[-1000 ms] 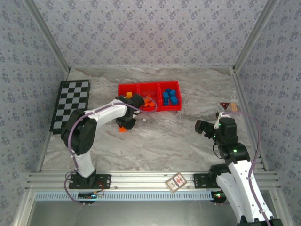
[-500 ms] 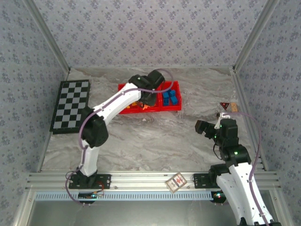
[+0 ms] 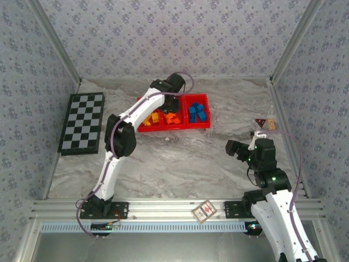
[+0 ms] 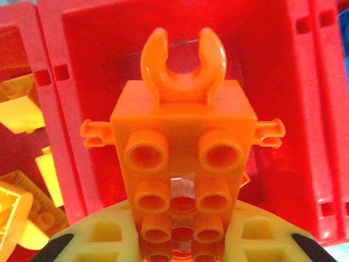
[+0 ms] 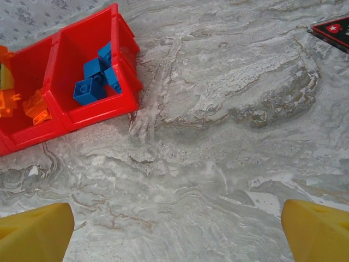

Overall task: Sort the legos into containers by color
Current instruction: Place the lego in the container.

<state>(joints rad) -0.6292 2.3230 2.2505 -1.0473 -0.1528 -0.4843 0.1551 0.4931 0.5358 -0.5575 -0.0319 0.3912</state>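
The left gripper shifts slightly over the middle section of the red tray (image 3: pixel 173 129) (image 4: pixel 237 63) next and releases the orange lego there, because the other orange legos lie in it.
An orange lego (image 4: pixel 182 136) with a clip end is held in my left gripper (image 4: pixel 182 240), which is shut on it. In the top view the left gripper (image 3: pixel 174 97) hangs over the middle compartment of the red tray (image 3: pixel 173 129). The tray wall (image 4: pixel 305 109) surrounds the lego from below. Yellow legos (image 3: pixel 151 119) lie in the left compartment, orange legos (image 3: pixel 173 117) in the middle one, blue legos (image 3: pixel 197 113) in the right one. My right gripper (image 3: pixel 233 147) stands open over bare table, its fingertips (image 5: pixel 35 237) wide apart, with the blue legos (image 5: pixel 95 79) far off.
A black-and-white checkered board (image 3: pixel 83 121) lies at the left. Small cards (image 3: pixel 267 124) sit near the right wall, one showing as a dark card (image 5: pixel 332 30). Another card (image 3: pixel 204 211) rests on the front rail.
My left arm lifted the orange lego from the table in front of the tray and swung back over the middle compartment. The right arm has not moved.
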